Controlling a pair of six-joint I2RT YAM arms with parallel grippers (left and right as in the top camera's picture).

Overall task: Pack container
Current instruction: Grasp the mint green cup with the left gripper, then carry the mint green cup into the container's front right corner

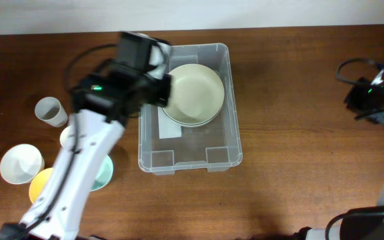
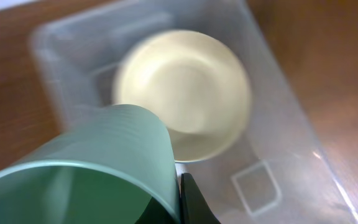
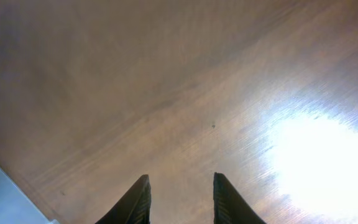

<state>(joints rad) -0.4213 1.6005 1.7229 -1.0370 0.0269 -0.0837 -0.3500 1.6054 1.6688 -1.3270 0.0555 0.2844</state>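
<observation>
Next I should move my left gripper back and down, to the right in the overhead view, and release the cup on the bowl-free near part of the container's bottom, which lies below it.
The clear rectangular container [image 1: 235, 137] stands mid-table with stacked cream bowls [image 1: 193, 93] in its far half and a white label [image 1: 171, 124] on its floor. My left gripper [image 1: 159, 88] hovers over the container's far-left rim. In the left wrist view it [image 2: 178, 205] is shut on the wall of a pale green cup [image 2: 92, 168], one finger inside and one outside, above the container [image 2: 303, 134] and the cream bowl [image 2: 185, 93]. My right gripper [image 3: 179, 186] is open and empty over bare wood at the table's right edge [image 1: 364, 100].
Left of the container stand a grey cup [image 1: 51, 111], a white bowl [image 1: 21, 164], a yellow bowl [image 1: 41, 187] and a teal bowl [image 1: 104, 172], partly under my left arm. A black cable lies at the far right.
</observation>
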